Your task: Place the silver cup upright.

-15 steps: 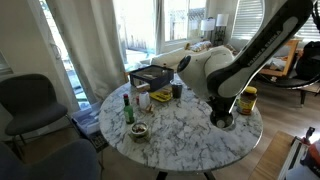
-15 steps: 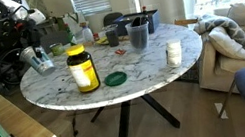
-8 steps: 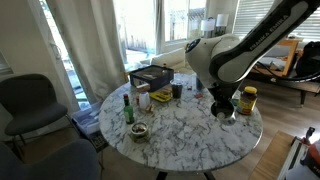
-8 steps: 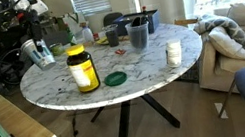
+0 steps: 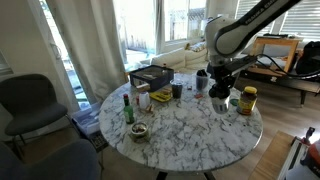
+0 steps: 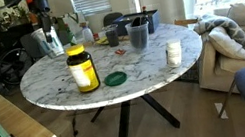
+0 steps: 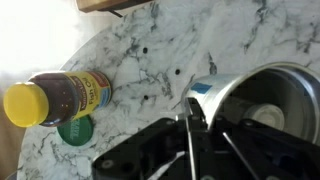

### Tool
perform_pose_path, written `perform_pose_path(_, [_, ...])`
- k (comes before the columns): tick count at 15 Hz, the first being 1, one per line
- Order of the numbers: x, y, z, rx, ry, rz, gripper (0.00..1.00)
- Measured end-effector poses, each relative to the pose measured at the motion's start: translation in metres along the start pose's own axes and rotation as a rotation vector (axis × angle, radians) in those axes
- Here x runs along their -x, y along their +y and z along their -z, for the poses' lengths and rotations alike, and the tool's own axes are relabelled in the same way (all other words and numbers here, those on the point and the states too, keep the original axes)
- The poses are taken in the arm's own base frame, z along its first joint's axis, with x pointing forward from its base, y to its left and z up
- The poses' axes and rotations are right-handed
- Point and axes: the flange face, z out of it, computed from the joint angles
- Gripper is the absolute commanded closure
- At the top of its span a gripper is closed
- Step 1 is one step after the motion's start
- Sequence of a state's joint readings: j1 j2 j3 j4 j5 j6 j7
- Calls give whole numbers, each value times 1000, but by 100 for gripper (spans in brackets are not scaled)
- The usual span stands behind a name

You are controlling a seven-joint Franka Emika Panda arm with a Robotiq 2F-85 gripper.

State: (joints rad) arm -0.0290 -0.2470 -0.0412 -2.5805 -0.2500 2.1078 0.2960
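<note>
The cup in my gripper should next move away from the yellow-lidded jar and go down. Then I will release the cup's side at the rim, because bare marble is below on that side.
The silver cup hangs in my gripper a little above the marble table, beside a yellow-lidded jar. In an exterior view the cup and gripper are over the table's far left part. In the wrist view the cup fills the right side, its wide mouth and dark inside facing the camera. The gripper is shut on the cup's rim wall.
On the table are the yellow-lidded jar, a green lid, a small white bottle, a dark container, a green bottle, a small bowl and a dark tray. A chair stands beside the table.
The gripper has risen from near the table's edge with the silver cup and moved inward over the table. The other objects have not moved.
</note>
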Motion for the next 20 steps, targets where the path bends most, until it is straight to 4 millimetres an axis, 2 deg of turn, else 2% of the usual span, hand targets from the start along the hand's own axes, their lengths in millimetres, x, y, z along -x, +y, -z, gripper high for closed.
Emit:
perform_pose_path(3, [-8,52,0,-149,69,1,97])
perform_pose_path(5, [-10,69,-2,-197,86,3,97])
perform_pose_path(8, [-10,67,-2,-216,85,-2,99])
perform_pose_path(11, [-14,59,-3,-343,30,-75,99])
perform_pose_path(14, [-26,59,-5,-429,0,-142,99])
perform_pose_path(20, [-57,66,-11,-461,118,-243,99])
